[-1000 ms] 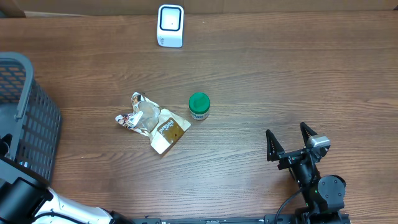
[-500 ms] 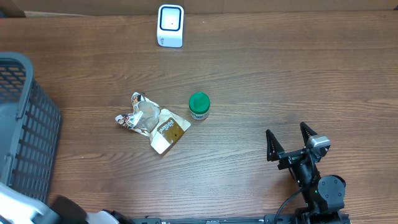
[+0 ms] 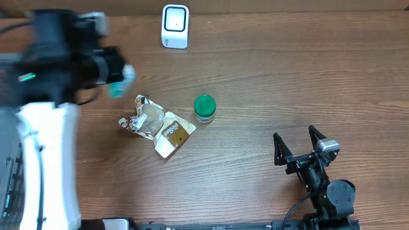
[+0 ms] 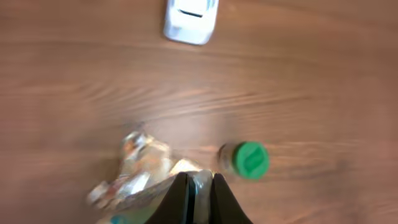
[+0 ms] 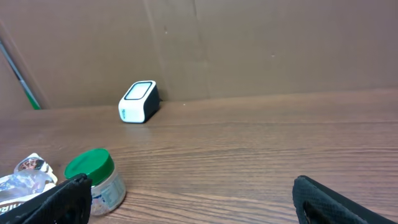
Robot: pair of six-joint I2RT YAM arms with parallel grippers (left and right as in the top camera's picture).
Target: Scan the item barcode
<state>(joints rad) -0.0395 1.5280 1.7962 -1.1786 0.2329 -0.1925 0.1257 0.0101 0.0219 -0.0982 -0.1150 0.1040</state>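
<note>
My left gripper moves across and down next to release on the bare wood (image 3: 188, 109) (image 4: 206, 149) beside the jar. That wood lies below my left gripper and to its right in the overhead view.
My left gripper (image 3: 119, 78) hangs above the table's far left, shut on a small clear and teal item (image 3: 121, 82). In the blurred left wrist view the dark fingers (image 4: 180, 199) pinch this shiny item (image 4: 203, 186) above a crumpled foil packet (image 4: 134, 165). The white scanner (image 3: 175, 25) stands at the table's back edge, to the right of the left gripper, and shows too in the wrist views (image 4: 191, 18) (image 5: 138, 101). My right gripper (image 3: 298, 145) rests open at the front right, with nothing between its fingers (image 5: 189, 190).
A green-lidded jar (image 3: 204, 107) (image 5: 93, 171) stands mid-table beside the foil packet (image 3: 156, 124). A grey mesh basket (image 3: 7, 185) sits at the left edge, mostly hidden behind my left arm. Brown cardboard backs the table.
My left arm has swung up from the basket at the lower left to the far left, carrying the clear and teal item. The right arm has not moved.
</note>
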